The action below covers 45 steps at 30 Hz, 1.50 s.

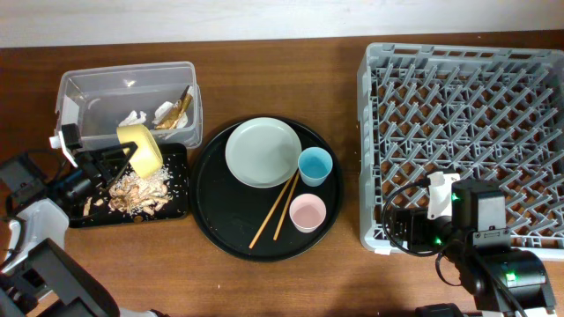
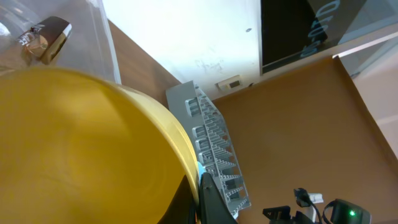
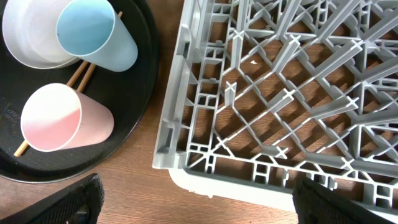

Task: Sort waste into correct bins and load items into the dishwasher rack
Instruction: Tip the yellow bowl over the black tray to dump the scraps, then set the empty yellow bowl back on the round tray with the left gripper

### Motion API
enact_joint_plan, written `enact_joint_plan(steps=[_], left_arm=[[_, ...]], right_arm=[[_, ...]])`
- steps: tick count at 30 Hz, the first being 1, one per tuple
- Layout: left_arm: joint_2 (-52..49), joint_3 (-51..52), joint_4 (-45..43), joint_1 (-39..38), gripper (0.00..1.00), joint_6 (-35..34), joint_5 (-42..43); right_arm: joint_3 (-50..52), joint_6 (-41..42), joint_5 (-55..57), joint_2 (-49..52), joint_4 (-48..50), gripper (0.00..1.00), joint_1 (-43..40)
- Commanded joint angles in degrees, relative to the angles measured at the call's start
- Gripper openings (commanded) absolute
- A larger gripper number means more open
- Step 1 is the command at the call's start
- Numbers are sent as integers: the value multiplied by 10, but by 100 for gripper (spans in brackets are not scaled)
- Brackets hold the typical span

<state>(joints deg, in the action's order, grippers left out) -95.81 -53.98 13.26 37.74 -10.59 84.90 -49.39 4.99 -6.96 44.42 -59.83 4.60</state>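
The tray is bare beside the chopsticks. My left gripper will swing over to the round black tray (image 1: 211, 220) next, turn the yellow bowl upright and lower it to let go.
My left gripper (image 1: 130, 158) is shut on the rim of the small yellow bowl (image 1: 141, 148), held tipped on its side over the shallow black tray (image 1: 176, 207), where beige-brown food scraps (image 1: 141, 189) lie. The bowl fills the lower left of the left wrist view (image 2: 81, 149). The clear tub (image 1: 88, 88) holds crumpled white paper (image 1: 134, 117) and the gold foil wrapper (image 1: 179, 107). On the round black tray (image 1: 211, 220) sit the grey-green plate (image 1: 263, 152), blue cup (image 1: 315, 165), pink cup (image 1: 307, 212) and chopsticks (image 1: 273, 210). My right gripper (image 3: 196, 202) is open and empty at the front left corner of the grey rack (image 1: 467, 132).
The rack's corner (image 3: 186, 149) lies just ahead of my right fingers, with bare wooden table (image 3: 137, 193) between it and the round tray (image 3: 143, 62). The blue cup (image 3: 96, 34) and pink cup (image 3: 62, 118) show in the right wrist view.
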Motion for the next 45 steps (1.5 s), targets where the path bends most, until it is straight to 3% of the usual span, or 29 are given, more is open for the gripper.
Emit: enact_joint_plan(steps=[1,5,8,15,18,20,25,34,39,45], left_arm=[[1,-6,0,-5,0,-14,28],[33,-6,6,-48,0,-14,10],[83,-6,32,-110,0,-14,-75],[130,-6,137,-344,0,8,-471],[130,-6,203,-439,0,15,-693],[129,-6,227,-482,0,15,-766],[124,7,235,-550,0,14,-803],[100,10,252,-584,1,8,-795],[100,8,248,-590,32,8,-776],[122,-35,253,-590,40,9,-673]], right_arm=[[-12,4,-3,-2,0,98,3],[-12,4,-1,-2,0,98,3],[-12,4,-1,-2,0,98,3],[-12,4,-1,-2,0,98,3],[-12,4,-1,-2,0,98,3],[-12,4,-1,-2,0,98,3],[-12,4,-1,-2,0,98,3],[-12,4,-1,-2,0,98,3],[-12,4,-1,-2,0,99,3],[-12,4,-1,-2,0,98,3]])
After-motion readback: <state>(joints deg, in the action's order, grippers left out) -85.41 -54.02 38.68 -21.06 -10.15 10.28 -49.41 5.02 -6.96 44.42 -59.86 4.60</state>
